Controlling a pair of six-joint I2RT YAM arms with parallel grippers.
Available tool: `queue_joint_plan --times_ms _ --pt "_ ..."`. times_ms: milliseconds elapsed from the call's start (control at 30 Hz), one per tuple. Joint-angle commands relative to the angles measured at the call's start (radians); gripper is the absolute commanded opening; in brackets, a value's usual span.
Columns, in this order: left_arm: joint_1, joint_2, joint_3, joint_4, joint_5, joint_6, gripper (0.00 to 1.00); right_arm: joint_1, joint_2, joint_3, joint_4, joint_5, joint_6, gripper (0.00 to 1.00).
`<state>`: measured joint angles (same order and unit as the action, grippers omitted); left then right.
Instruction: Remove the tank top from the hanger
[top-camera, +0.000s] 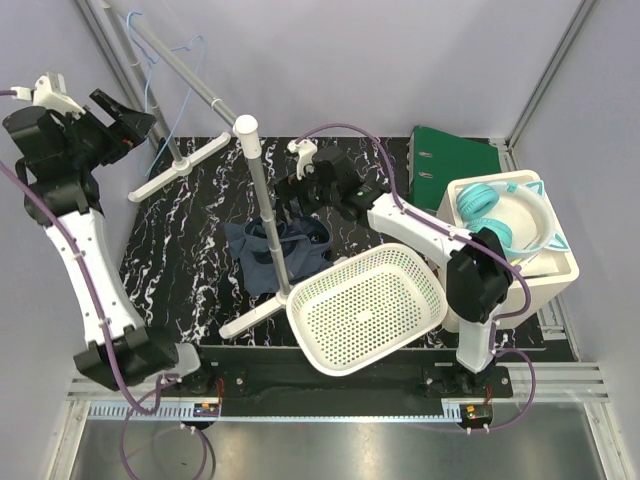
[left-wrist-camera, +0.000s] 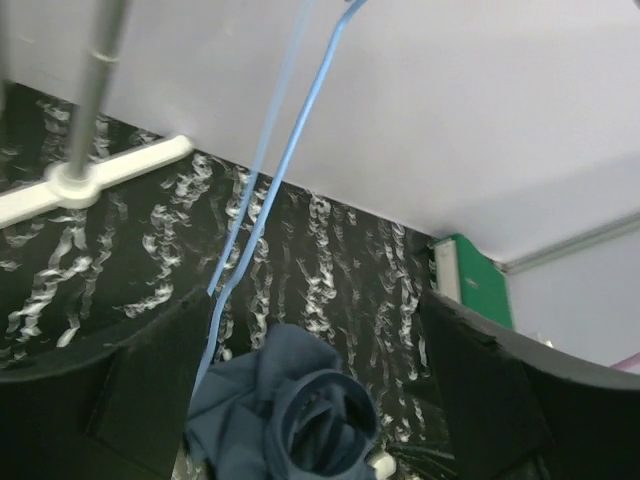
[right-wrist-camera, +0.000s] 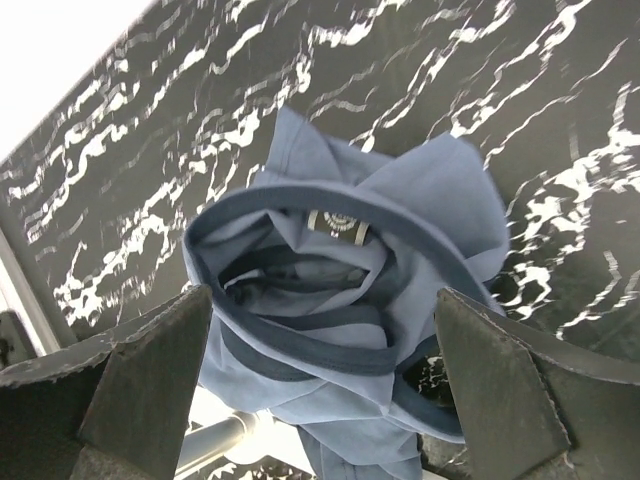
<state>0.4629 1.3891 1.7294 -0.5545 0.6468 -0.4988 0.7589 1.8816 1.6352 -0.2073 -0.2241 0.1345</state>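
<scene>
I will next lower the open fingers of my right gripper onto the tank top's near dark band (top-camera: 303, 243) (right-wrist-camera: 315, 348) where it stands up as a loop. The band is below the gripper.
The dark navy tank top (top-camera: 305, 247) lies crumpled on the black marbled mat, off the hanger. The light-blue wire hanger (top-camera: 148, 85) hangs bare from the rail at the far left. My left gripper (top-camera: 132, 128) is open, high up beside the hanger. In the left wrist view the hanger wire (left-wrist-camera: 283, 160) runs down past the left finger (left-wrist-camera: 135, 395), with the tank top (left-wrist-camera: 285, 410) far below. My right gripper (top-camera: 300, 188) is open and empty just above the tank top (right-wrist-camera: 340, 290), whose neck label faces up, between its fingers (right-wrist-camera: 520, 395).
A white-and-grey stand pole (top-camera: 262, 200) rises over the tank top, its feet on the mat (left-wrist-camera: 100, 175). A white perforated basket (top-camera: 365, 305) sits at the front. A green folder (top-camera: 450, 160) and a white box with teal headphones (top-camera: 500, 215) stand at the right.
</scene>
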Motion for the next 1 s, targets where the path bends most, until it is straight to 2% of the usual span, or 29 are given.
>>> queue_joint_plan --times_ms 0,133,200,300,433,533,733,967 --pt "0.003 -0.165 -0.027 -0.053 -0.238 0.104 0.89 0.000 0.025 0.002 0.022 -0.121 -0.024 1.00" --pt "0.000 -0.289 -0.106 -0.044 -0.296 0.103 0.90 0.000 0.050 -0.034 0.008 -0.184 -0.029 1.00" --pt "-0.004 -0.350 -0.135 -0.032 -0.242 0.094 0.89 0.000 0.056 -0.044 -0.013 -0.224 -0.038 1.00" --pt "-0.070 -0.412 -0.209 0.010 -0.191 0.062 0.84 0.000 0.068 -0.060 -0.047 -0.264 -0.047 1.00" --pt "-0.353 -0.440 -0.323 0.033 -0.298 0.088 0.84 0.000 0.096 -0.069 -0.079 -0.319 -0.068 1.00" --pt "-0.443 -0.476 -0.405 0.065 -0.326 0.068 0.83 0.005 0.128 -0.051 -0.116 -0.337 -0.082 1.00" --pt "-0.457 -0.614 -0.533 0.090 -0.368 0.078 0.83 0.026 0.183 -0.022 -0.176 -0.282 -0.119 1.00" --pt "-0.458 -0.702 -0.686 0.120 -0.286 0.043 0.84 0.089 0.260 0.046 -0.187 -0.111 -0.092 1.00"
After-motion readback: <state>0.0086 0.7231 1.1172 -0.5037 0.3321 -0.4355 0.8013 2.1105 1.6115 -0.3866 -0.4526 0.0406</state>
